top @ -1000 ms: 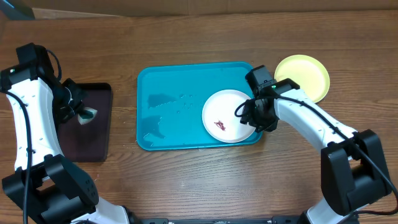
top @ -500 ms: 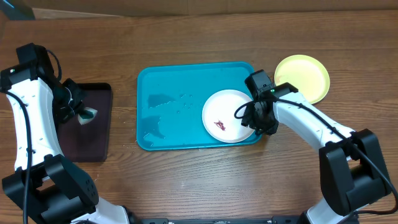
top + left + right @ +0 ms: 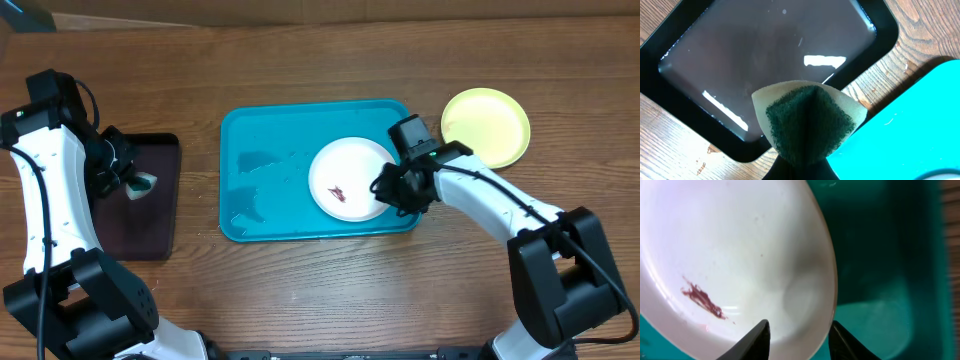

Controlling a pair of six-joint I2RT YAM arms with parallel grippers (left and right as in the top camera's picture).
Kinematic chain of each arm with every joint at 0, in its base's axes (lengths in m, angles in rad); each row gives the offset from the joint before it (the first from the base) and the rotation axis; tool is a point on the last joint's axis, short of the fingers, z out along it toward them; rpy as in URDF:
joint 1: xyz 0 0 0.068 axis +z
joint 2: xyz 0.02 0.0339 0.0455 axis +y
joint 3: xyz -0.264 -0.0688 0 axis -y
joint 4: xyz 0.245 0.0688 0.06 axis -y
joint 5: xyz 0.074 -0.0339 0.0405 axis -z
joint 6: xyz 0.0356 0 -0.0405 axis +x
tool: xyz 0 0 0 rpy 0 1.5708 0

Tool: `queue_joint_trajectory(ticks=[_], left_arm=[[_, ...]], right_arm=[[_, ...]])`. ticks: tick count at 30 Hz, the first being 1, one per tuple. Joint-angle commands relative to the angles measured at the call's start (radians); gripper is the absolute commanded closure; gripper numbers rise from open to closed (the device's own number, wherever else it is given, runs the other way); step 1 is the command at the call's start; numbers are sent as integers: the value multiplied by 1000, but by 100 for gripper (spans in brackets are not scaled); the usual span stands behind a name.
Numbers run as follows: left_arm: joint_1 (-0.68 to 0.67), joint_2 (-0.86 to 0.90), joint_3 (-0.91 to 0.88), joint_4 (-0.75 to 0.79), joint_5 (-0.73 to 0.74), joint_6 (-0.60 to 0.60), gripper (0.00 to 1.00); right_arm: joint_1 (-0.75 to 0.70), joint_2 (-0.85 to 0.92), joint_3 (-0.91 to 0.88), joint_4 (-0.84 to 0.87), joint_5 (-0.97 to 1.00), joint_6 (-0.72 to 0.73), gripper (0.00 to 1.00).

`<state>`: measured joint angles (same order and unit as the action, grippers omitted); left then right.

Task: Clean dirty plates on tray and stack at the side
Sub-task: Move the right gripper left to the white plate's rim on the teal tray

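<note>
I will next move the green-and-cream sponge with my left gripper down onto the wet bottom of the black tray [image 3: 138, 215] [image 3: 762, 67] and release it there, as water shines below it.
A white plate [image 3: 345, 180] with a dark red smear [image 3: 338, 193] lies on the right half of the turquoise tray [image 3: 270, 150]. My right gripper [image 3: 385, 188] holds its right rim. In the right wrist view the plate [image 3: 740, 255] fills the left side. The gripper [image 3: 798, 330] straddles its rim, one finger over the inside and one outside against the edge. A yellow-green plate [image 3: 487, 125] rests on the table to the right of the tray. My left gripper [image 3: 130, 180] hovers over the black tray, shut on a green and cream sponge [image 3: 807, 122].
A smaller black tray [image 3: 140, 210] with a wet glossy floor [image 3: 765, 55] sits at the left of the table. Water drops lie on the left half of the turquoise tray. Its right rim [image 3: 880, 280] is close beside the held plate.
The right gripper has closed in on the white plate's rim and shifted left, and the plate has slid left with it. The left arm has not moved.
</note>
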<state>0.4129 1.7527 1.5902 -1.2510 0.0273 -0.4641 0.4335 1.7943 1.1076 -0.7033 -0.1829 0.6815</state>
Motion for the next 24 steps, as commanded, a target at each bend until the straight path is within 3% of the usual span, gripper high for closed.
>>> queue_joint_trajectory(ticks=[1,8,11,16,20,24], left_arm=[[-1,1,-5,3,15,23,96],[-1,1,-5,2,15,23,96],[-1,1,-5,3,15,23,96],[-1,1,-5,3,15,24,96],[-1,1,-5,10,15,23,96],[-2,1,-5,16,15,23,96]], right_arm=[[69,-13,-2,32,-71,4,60],[127,-23,45,1,46,-13,53],[89,-31,99,-20,83,-154,46],[-1,-31,131,23,168,-303,46],[-60,-13,130,83,163,-325,50],[-76,35,129,170,47,-461,50]])
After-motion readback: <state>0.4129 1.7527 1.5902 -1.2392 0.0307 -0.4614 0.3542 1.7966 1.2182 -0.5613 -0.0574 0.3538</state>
